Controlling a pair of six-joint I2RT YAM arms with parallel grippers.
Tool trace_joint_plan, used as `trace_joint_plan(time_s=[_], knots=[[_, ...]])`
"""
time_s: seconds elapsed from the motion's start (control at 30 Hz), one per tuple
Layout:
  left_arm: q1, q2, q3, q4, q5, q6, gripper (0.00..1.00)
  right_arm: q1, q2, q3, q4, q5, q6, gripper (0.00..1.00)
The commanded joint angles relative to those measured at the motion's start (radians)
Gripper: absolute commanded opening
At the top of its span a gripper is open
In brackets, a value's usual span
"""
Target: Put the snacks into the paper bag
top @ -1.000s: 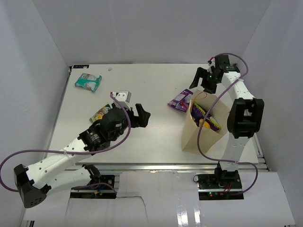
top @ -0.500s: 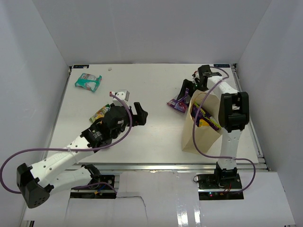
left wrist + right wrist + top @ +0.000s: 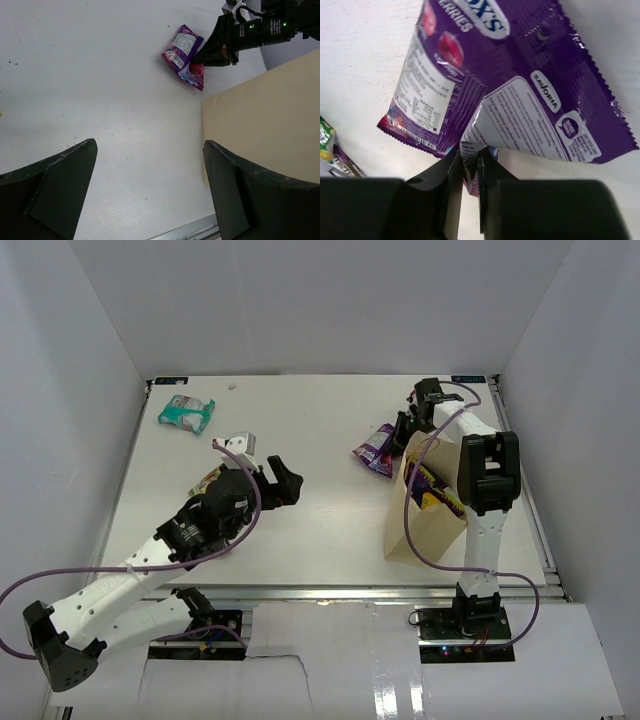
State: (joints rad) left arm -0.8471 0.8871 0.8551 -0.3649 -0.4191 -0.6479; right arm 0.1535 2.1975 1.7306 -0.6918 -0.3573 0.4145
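My right gripper should next raise the purple packet (image 3: 377,448) above the rim of the bag's opening (image 3: 435,488), then move it back over the opening and release it, since the bag's opening stands back and higher.
My right gripper (image 3: 470,161) is shut on the folded edge of a purple snack packet (image 3: 520,75) lying on the white table. From above, that purple packet (image 3: 377,448) lies just left of the paper bag (image 3: 420,520), with the right gripper (image 3: 399,432) at the middle of its right side. The bag stands open with purple and yellow snacks (image 3: 436,492) inside. My left gripper (image 3: 285,480) hovers open at mid-table, its fingers (image 3: 60,190) spread wide over bare table. A teal-white bag (image 3: 186,413) lies far left. A green-yellow bag (image 3: 208,479) peeks out beside the left arm.
The left wrist view shows the purple packet (image 3: 183,47), the right gripper (image 3: 220,45) on it and the paper bag's tan side (image 3: 265,125). White walls close in the table on three sides. A metal rail (image 3: 400,590) runs along the near edge.
The right gripper has come down to the purple packet and closed on its edge. The left arm has shifted slightly left and away, jaws still open.
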Motion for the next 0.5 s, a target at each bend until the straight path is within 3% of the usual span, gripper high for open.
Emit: trace_joint_plan(time_s=[0.0,0.07,0.17,0.37,0.47], knots=[[0.005,-0.046,-0.016,-0.035,-0.026,-0.033,0.98,0.001,-0.002,0.04,0.063,0.041,-0.005,0.15],[0.005,-0.063,-0.031,-0.035,-0.029,-0.053,0.98,-0.012,-0.016,0.046,0.08,0.021,-0.035,0.08],[0.005,-0.099,-0.068,-0.035,-0.033,-0.084,0.98,-0.041,-0.05,0.086,0.129,-0.063,-0.107,0.08],[0.005,-0.139,-0.146,-0.025,-0.006,-0.137,0.98,-0.12,-0.136,0.2,0.268,-0.414,-0.256,0.08],[0.003,-0.146,-0.156,-0.025,0.003,-0.144,0.98,-0.141,-0.16,0.263,0.296,-0.456,-0.279,0.08]])
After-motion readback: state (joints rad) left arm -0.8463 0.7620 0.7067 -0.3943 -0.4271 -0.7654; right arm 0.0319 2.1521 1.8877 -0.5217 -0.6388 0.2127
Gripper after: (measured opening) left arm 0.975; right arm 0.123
